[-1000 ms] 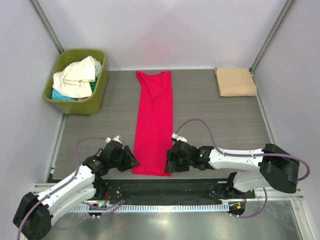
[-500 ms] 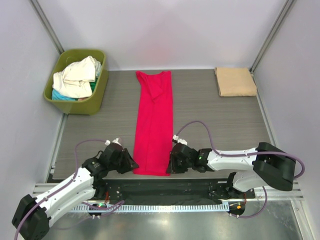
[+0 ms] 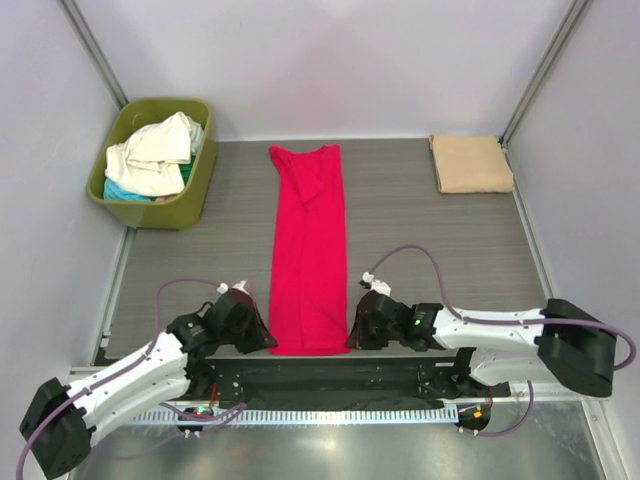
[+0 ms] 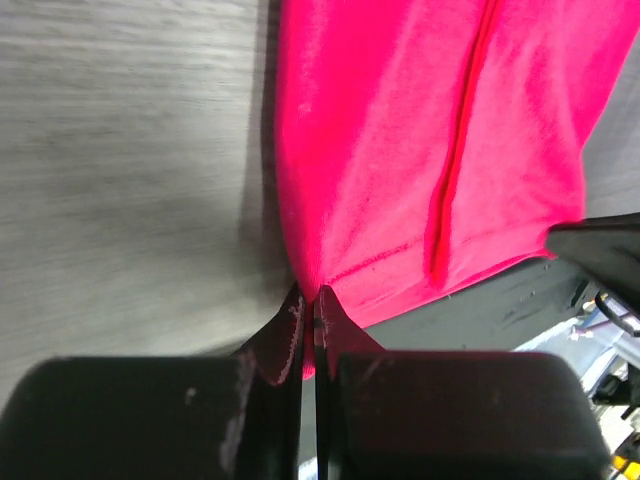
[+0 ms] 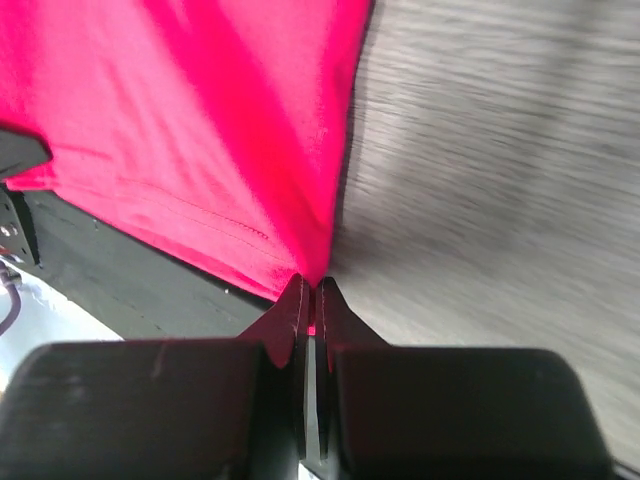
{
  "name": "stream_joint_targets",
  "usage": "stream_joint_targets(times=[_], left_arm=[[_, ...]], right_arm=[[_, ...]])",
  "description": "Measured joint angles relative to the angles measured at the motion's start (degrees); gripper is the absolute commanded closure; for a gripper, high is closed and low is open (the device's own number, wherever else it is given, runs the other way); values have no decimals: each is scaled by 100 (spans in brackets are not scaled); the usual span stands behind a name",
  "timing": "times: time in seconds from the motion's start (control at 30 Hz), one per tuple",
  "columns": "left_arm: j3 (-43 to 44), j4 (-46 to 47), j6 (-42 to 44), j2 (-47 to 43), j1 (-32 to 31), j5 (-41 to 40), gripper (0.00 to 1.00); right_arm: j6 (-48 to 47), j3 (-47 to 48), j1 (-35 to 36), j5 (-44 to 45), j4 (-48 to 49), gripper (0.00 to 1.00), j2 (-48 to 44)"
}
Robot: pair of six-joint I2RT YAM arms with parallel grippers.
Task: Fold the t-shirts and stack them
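My right gripper should next lift the hem corner of the folded red t-shirt outward over the t-shirt, then bring it down near the collar end of the t-shirt.
A crimson-red t-shirt (image 3: 308, 250) lies folded into a long narrow strip down the middle of the table, collar end at the back. My left gripper (image 3: 268, 343) is shut on its near left hem corner (image 4: 318, 292). At the near right hem corner (image 5: 312, 278), my right gripper (image 3: 353, 338) is shut on the cloth too. A folded tan-beige t-shirt (image 3: 471, 163) rests at the back right. Cream-white and teal t-shirts (image 3: 152, 158) are heaped in the tub.
An olive-green tub (image 3: 196, 185) stands at the back left beside the left wall. The black near edge of the table (image 3: 330, 372) runs just under the red hem. Grey tabletop (image 3: 440, 250) shows on both sides of the strip.
Both grippers closed onto the red shirt's near hem corners. The hem and both grippers shifted slightly toward the near edge, and the strip straightened.
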Motion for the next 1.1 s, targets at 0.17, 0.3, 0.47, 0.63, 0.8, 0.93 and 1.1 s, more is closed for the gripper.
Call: stream_joint_targets(times=[0.17,0.3,0.47,0.63,0.8,0.93,1.1], left_arm=[[850,-525,153,442,-68,-306,100],[1978,-874,514,1270,-68,-855,100],[3491,-1075,1062,2332,136,-1403,100],[4865,-1161,1698,3563,791,-1635,100],[6011,-1119,2140,4830,1554,-1620,100],[6789,-1099,2369,5831,2013,-1416,100],[7512,-1069,2516,6835,2291,-1102,100]], right_arm=[[-59,260,-9,509,-769,99,-684],[-490,955,-448,756,-1123,99,-651],[-1322,2074,-1436,892,-1311,99,-85],[-2188,3362,-2256,859,-1346,99,953],[-2776,4520,-2852,673,-1333,99,2046],[-3075,5292,-3233,431,-1298,99,2905],[-3292,5943,-3556,46,-1320,99,3825]])
